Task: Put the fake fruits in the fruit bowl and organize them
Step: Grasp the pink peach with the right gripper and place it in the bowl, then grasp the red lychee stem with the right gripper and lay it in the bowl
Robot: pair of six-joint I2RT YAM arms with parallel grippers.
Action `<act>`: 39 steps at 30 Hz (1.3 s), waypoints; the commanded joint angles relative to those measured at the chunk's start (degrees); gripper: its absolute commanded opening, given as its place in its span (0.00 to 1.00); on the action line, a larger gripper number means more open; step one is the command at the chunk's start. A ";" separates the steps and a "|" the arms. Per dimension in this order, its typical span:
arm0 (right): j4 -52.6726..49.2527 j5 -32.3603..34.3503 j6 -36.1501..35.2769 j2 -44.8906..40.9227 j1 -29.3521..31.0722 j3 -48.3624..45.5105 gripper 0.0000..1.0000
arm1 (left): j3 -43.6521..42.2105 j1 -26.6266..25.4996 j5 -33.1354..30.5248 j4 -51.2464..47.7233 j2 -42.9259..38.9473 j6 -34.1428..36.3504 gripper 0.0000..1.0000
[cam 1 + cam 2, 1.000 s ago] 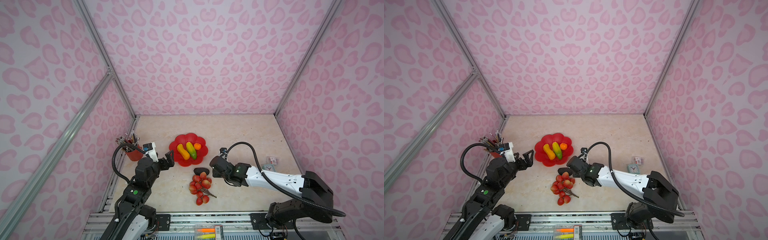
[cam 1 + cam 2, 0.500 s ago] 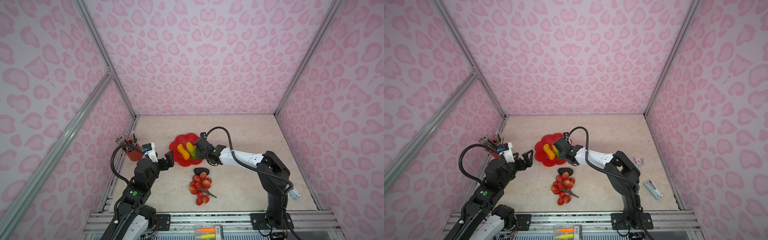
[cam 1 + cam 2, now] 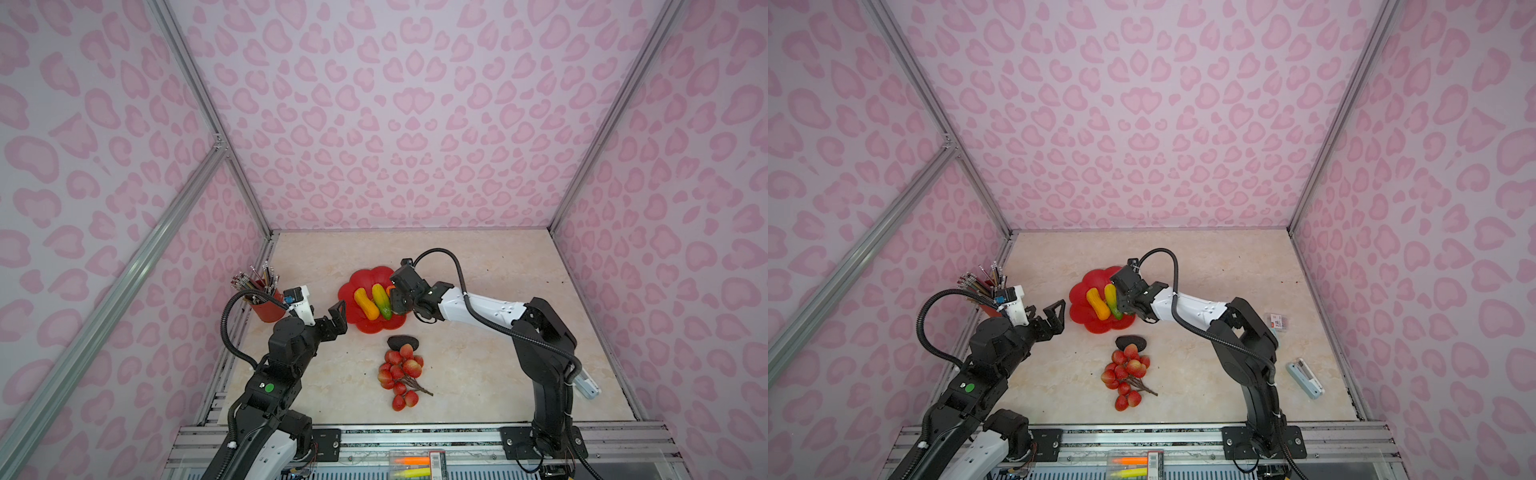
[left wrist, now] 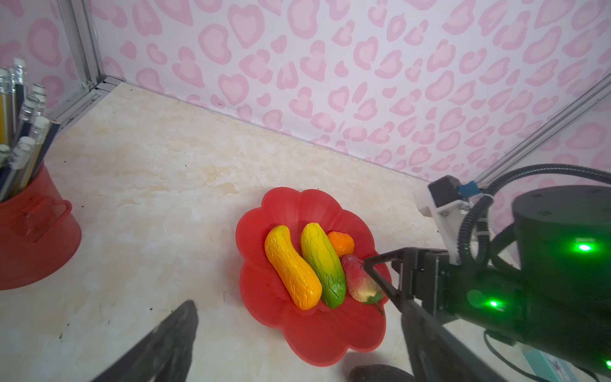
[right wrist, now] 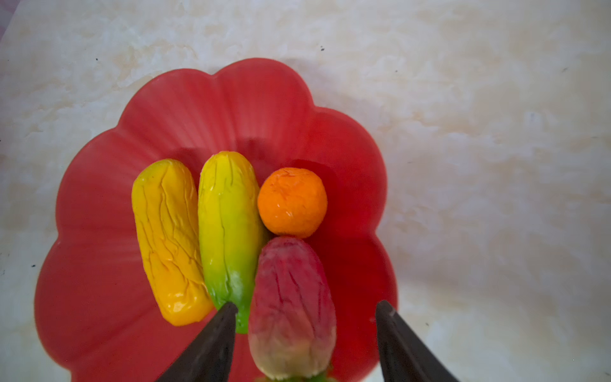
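The grey stems lie below my right gripper and nearer my base, so it needs to move back from the bowl [image 3: 360, 277], past the avocado and down to them next.
The red scalloped fruit bowl [image 3: 360, 277] [image 3: 1091, 281] [image 4: 297, 205] [image 5: 231, 99] holds a yellow-orange oblong fruit [image 5: 168, 238] [image 4: 292, 266], a yellow-green oblong fruit [image 5: 228, 225] [image 3: 381, 300], a small orange [image 5: 292, 201] and a strawberry [image 5: 291, 304] [image 4: 355, 279]. My right gripper [image 5: 307, 307] [image 3: 394, 308] hovers over the bowl, open, and the strawberry lies between its fingers with a gap on each side. A dark avocado [image 3: 402, 342] [image 3: 1130, 343] and a red berry bunch [image 3: 399, 376] [image 3: 1125, 376] lie on the table in front of the bowl. Left of the bowl, my left gripper [image 3: 333, 321] [image 4: 297, 317] is open and empty.
A red cup of pencils [image 3: 268, 309] [image 4: 33, 238] stands by the left wall. A small white-and-blue device [image 3: 1304, 378] and a small card [image 3: 1278, 321] lie at the right. A metal rail [image 3: 415, 434] runs along the table's front edge.
My right gripper swung from beside the avocado up to the bowl, then opened and let the strawberry go next to the orange. The left arm stayed still.
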 commanded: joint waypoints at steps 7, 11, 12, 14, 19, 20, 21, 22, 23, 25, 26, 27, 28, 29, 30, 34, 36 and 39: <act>1.21 -5.65 -2.39 -26.14 1.68 -29.16 0.56 | -0.47 0.02 -1.01 1.64 -0.20 0.29 0.97; -0.18 -5.28 -2.57 -35.76 7.02 -38.73 0.52 | 0.23 0.02 -0.64 1.74 0.77 0.60 0.97; -0.11 -5.14 -1.99 -37.65 8.85 -40.45 0.52 | 0.41 0.02 -0.63 1.74 0.96 0.60 0.97; 1.39 -6.37 -1.07 -40.53 11.57 -43.53 0.50 | 0.56 0.02 -0.56 1.74 1.06 0.64 0.97; 9.08 -8.72 1.83 -43.14 16.75 -51.45 0.50 | 0.41 0.01 -0.54 1.56 0.54 0.56 0.97; 10.44 -8.86 1.99 -42.76 17.41 -52.27 0.50 | 0.39 -0.03 -0.55 1.57 0.42 0.49 0.97; 11.69 -8.88 1.62 -42.01 18.18 -52.78 0.49 | 0.51 -0.01 -0.50 1.48 0.29 0.47 0.97; 12.96 -8.97 1.05 -41.10 18.83 -52.93 0.48 | 0.56 -0.01 -0.38 1.48 0.23 0.47 0.97; 13.60 -8.93 0.42 -40.18 19.40 -52.69 0.48 | 0.58 -0.04 -0.30 1.42 0.18 0.47 0.97; 15.35 -9.26 -0.77 -37.91 20.31 -52.33 0.48 | 0.65 0.02 -0.24 1.21 0.09 0.38 0.97; 16.17 -9.58 -1.08 -36.91 20.45 -52.16 0.47 | 0.65 0.02 -0.20 1.20 0.02 0.38 0.97; 17.01 -10.23 -1.34 -35.64 20.45 -52.06 0.48 | 0.68 0.02 -0.20 1.13 -0.06 0.29 0.97; 17.73 -10.70 -1.67 -34.39 20.45 -51.84 0.47 | 0.54 0.02 -0.26 1.13 -0.15 0.28 0.97; 18.01 -10.92 -1.92 -33.36 20.51 -51.55 0.47 | 0.53 -0.02 -0.28 1.21 -0.25 0.29 0.97; 18.12 -11.07 -2.27 -32.26 20.54 -51.29 0.47 | 0.52 0.00 -0.32 1.19 -0.34 0.29 0.97; 18.48 -11.29 -3.40 -27.65 20.72 -49.66 0.45 | 0.76 -0.02 -0.38 1.21 -0.39 0.38 0.97; 18.99 -11.88 -4.23 -25.45 20.85 -48.80 0.43 | 0.75 0.02 -0.29 1.24 -0.35 0.38 0.97; 18.77 -12.18 -5.62 -22.21 21.73 -46.93 0.40 | 0.96 -0.04 -0.37 1.04 -0.35 0.47 0.97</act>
